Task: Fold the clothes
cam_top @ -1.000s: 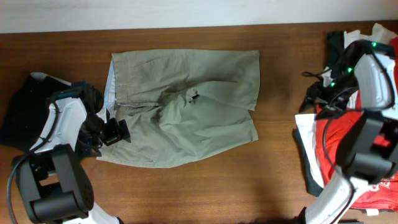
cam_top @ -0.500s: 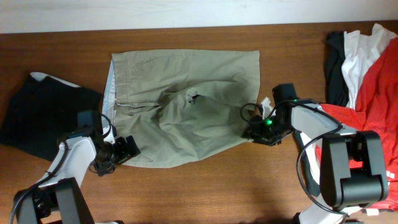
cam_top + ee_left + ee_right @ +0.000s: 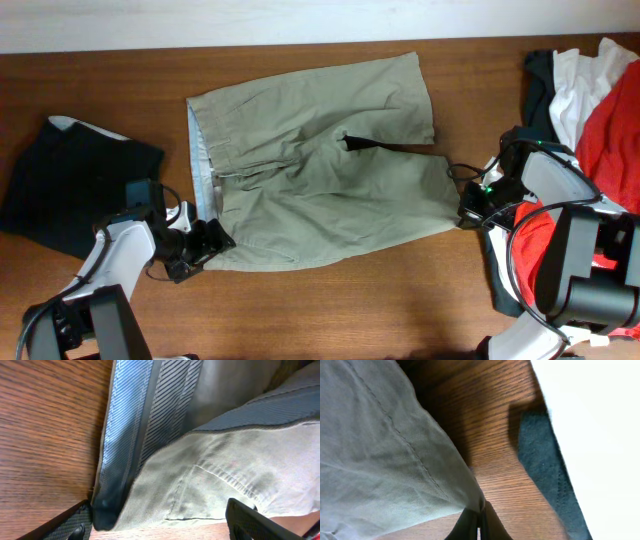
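Note:
The upper leg's far corner lies outward of my right gripper, so next I raise my gripper, carry the shorts' hem corner outward over it and release.
The khaki shorts lie spread on the table, with the pale blue inner waistband at their left. My left gripper sits at the lower waistband corner. In the left wrist view its fingers stand wide apart, open, with that corner between them. My right gripper is shut on the hem corner of the lower leg, and the cloth is pinched between its fingertips. The two legs are split apart near the crotch.
A black garment lies at the left by my left arm. A pile of red, white and dark clothes fills the right edge. A dark cloth edge lies close to my right gripper.
My right gripper closed on the leg hem and pulled it rightward, stretching the shorts and parting the legs. My left gripper shifted slightly right at the waistband corner and narrowed a little.

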You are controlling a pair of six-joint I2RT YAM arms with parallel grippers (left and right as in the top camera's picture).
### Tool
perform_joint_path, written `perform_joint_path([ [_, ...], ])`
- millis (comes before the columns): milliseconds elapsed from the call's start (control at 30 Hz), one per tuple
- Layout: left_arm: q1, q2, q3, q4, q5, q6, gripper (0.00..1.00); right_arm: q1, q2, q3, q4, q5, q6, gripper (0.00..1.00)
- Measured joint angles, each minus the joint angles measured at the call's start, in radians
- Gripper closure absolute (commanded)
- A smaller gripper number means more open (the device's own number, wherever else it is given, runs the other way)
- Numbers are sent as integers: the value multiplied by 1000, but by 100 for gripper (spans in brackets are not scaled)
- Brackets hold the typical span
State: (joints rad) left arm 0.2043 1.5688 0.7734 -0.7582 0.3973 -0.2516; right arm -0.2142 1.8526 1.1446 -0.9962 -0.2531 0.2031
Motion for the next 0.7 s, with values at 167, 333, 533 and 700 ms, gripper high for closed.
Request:
perform_joint_path([
  [167,-35,-10,-46,71,8,-34,87,0,0,0,0,6,-6,96],
  [333,-50,-6,-80,27,6,-45,100,0,0,0,-15,10,-28,96],
  [533,-65,-130,285,-545,-1,108,100,-108,-112,237,-277,-53,-76,96],
  [700,-67,-240,402,-794,43,151,100,-103,-299,420,-301,-98,-95,96],
])
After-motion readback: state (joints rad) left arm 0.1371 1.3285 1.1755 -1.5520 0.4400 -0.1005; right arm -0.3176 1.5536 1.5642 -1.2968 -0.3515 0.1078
